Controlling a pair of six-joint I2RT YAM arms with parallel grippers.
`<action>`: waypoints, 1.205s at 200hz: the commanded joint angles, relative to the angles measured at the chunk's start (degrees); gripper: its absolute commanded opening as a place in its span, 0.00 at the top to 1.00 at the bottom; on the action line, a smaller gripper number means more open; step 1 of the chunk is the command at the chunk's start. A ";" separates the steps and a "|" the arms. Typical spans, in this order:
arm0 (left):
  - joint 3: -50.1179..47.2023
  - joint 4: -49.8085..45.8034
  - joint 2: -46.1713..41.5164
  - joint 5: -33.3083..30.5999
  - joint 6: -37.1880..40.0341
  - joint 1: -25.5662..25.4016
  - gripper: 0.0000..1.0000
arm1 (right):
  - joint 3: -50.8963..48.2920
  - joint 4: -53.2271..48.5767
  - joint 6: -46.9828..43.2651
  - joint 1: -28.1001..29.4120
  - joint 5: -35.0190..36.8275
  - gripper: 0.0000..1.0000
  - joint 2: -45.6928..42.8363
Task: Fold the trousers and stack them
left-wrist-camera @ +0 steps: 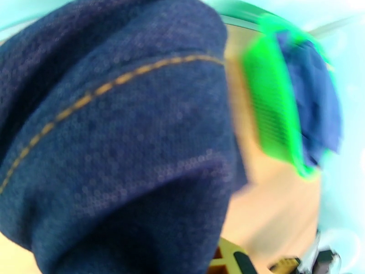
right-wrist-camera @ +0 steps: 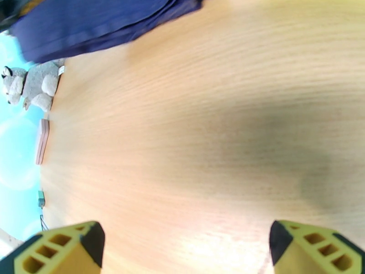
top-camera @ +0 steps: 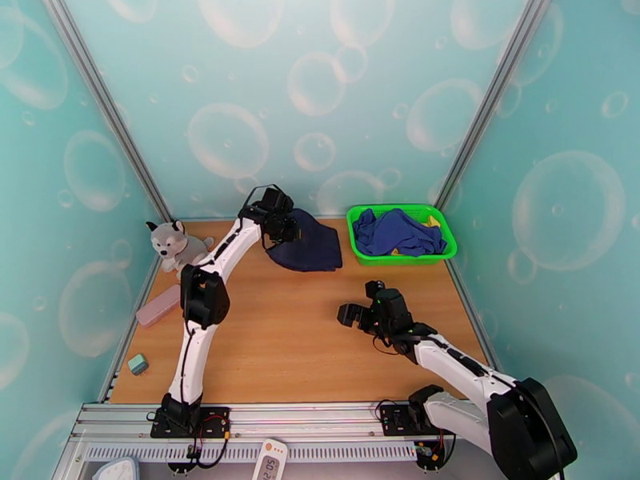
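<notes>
The left gripper moves down toward the wood by the husky plush next and releases the cloth, since the held end of the trousers is bunched and raised.
The dark navy trousers lie folded at the back of the table, just left of the green basket. My left gripper reaches to their left edge and is shut on the cloth. Up close in the left wrist view, the denim with orange stitching hangs right in front of the camera. My right gripper hovers open over bare wood at the middle right, well short of the trousers. Its yellow fingertips stand wide apart around nothing, with the trousers at the top of that view.
A green basket at the back right holds a brighter blue garment. A grey husky plush, a pink box and a small teal block line the left edge. Bare wood spans the table's middle and front.
</notes>
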 commanded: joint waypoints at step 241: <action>-37.40 42.03 -6.05 0.80 -5.80 10.09 0.01 | -2.27 1.87 0.01 2.49 -2.43 0.03 2.62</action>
